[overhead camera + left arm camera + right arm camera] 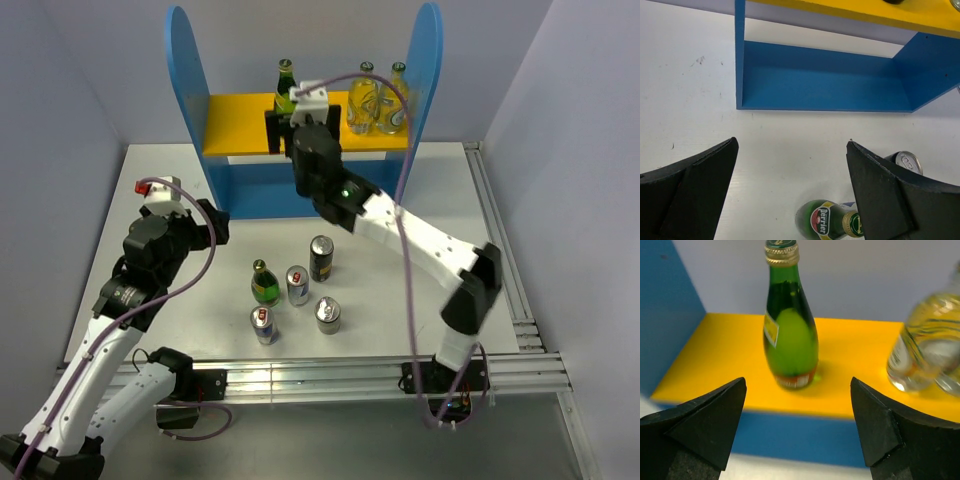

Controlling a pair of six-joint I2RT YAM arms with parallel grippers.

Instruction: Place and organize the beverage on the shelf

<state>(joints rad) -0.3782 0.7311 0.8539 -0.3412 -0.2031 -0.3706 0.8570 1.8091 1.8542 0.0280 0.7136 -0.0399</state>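
Observation:
The table bottle's capped neck [260, 271] [849, 223] comes next, as the bottle stands nearer my base. My left gripper goes back and to the right in the top view, then down around the neck.
The blue shelf [190, 90] has a yellow upper board [240, 125]. One green bottle [286, 84] stands upright on that board; in the right wrist view the bottle [790, 335] is just beyond my fingers. My right gripper [285, 130] [797, 382] is open and empty in front of it, not touching. On the table stand a second green bottle [265, 284] [825, 220], three silver cans [297, 285] [263, 324] and one dark can [321, 258] [328, 315]. My left gripper [215, 222] [792, 144] is open and empty, left of them above the table.
Two clear bottles with dark green caps [362, 100] [396, 98] stand at the right end of the yellow board; one shows in the right wrist view [930, 350]. The blue lower tier [825, 80] holds nothing. A metal rail [340, 375] runs along the table's near edge.

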